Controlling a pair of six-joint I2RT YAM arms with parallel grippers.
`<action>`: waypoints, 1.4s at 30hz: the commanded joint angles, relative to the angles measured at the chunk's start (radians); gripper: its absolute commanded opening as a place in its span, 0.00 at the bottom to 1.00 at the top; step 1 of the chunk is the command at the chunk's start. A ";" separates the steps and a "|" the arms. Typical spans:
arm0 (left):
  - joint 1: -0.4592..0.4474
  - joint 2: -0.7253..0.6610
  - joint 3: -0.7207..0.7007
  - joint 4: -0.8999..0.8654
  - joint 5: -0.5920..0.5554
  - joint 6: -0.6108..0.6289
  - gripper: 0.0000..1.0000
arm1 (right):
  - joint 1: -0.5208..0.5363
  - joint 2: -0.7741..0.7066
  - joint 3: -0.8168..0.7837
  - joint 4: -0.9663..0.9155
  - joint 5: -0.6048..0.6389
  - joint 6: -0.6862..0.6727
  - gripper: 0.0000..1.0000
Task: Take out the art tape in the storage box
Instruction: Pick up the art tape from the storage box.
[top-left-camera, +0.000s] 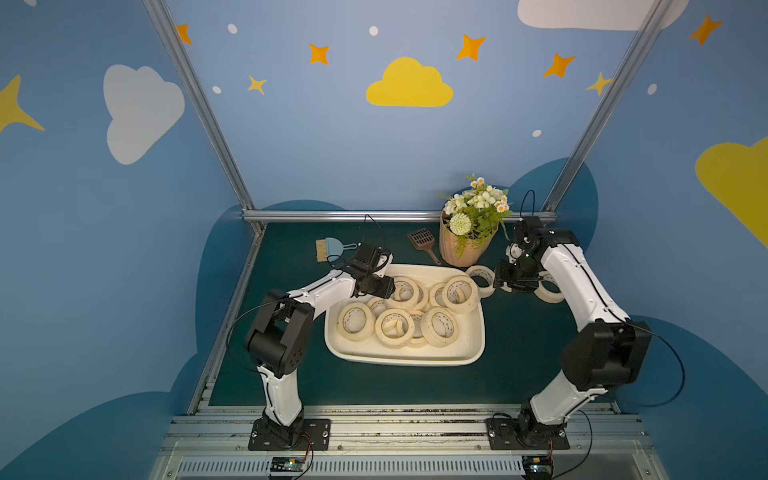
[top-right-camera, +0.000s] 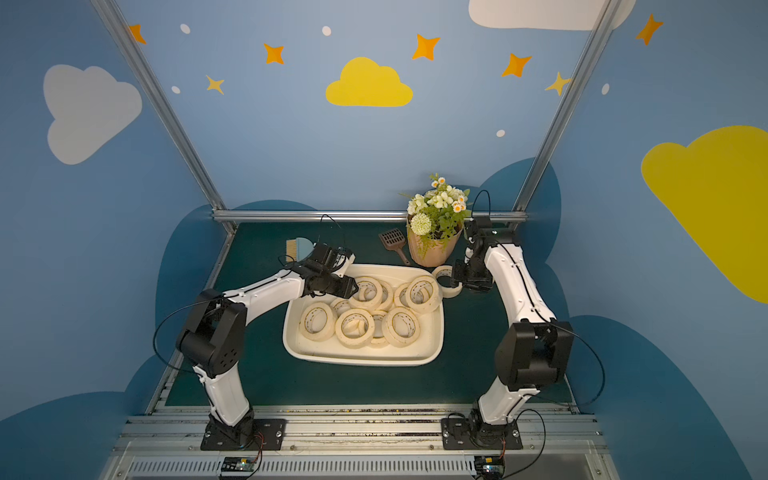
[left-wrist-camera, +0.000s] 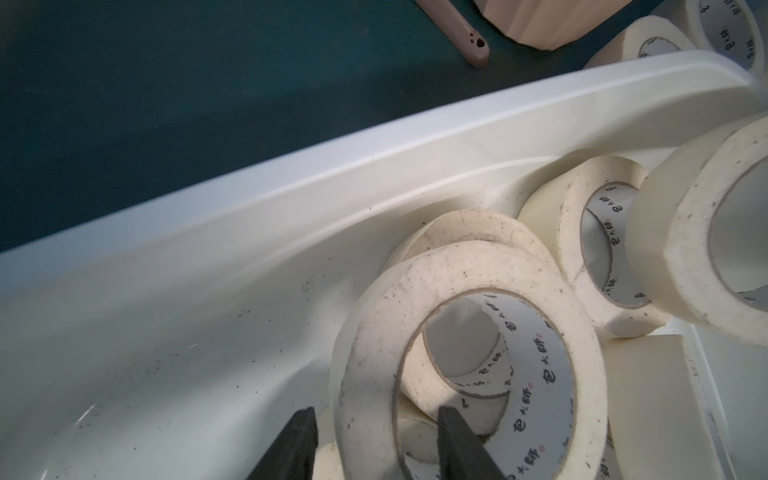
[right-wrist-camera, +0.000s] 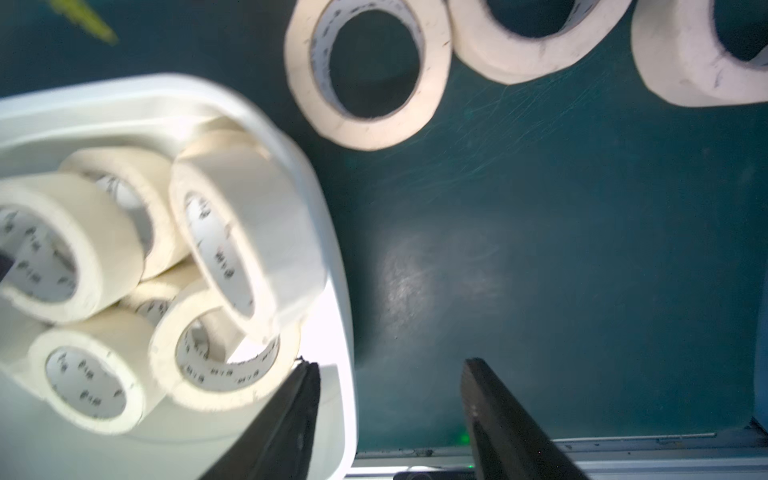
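My right gripper moves over the box's rim (right-wrist-camera: 332, 249) and the rolls next. It closes on the tilted roll's free side (right-wrist-camera: 92, 260), since my left gripper straddles the roll's opposite side.
The storage box (top-left-camera: 399, 360) (top-right-camera: 361, 360) is a cream-white tub in the middle of the green mat, and several art tape rolls (top-left-camera: 355, 321) are piled in it. My left gripper (top-left-camera: 384, 291) (left-wrist-camera: 376, 419) is open over the box's back middle. Its fingers straddle the wall of a tilted roll (left-wrist-camera: 374, 316), one outside and one in the core, with small gaps showing. My right gripper (top-left-camera: 500, 286) (right-wrist-camera: 390, 370) stands open and empty over the mat by the box's right rim (right-wrist-camera: 332, 249). Three rolls (right-wrist-camera: 368, 75) (right-wrist-camera: 532, 41) (right-wrist-camera: 698, 62) lie on the mat beyond it.
A ribbed tan flower pot (top-left-camera: 465, 245) stands behind the box's right end, close to the right arm. A brown scoop (top-left-camera: 422, 239) lies next to the pot. A blue dustpan with a brush (top-left-camera: 330, 248) is at the back left. Metal rails edge the mat.
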 joint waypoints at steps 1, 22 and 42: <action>-0.008 0.024 0.033 -0.029 -0.010 0.027 0.62 | 0.071 -0.044 -0.085 0.020 -0.027 0.018 0.60; -0.160 -0.068 0.204 -0.239 -0.170 0.084 0.17 | 0.422 0.112 0.114 0.122 -0.168 0.133 0.59; -0.222 -0.160 0.172 -0.209 -0.136 0.023 0.17 | 0.425 0.247 0.139 0.163 -0.183 0.146 0.17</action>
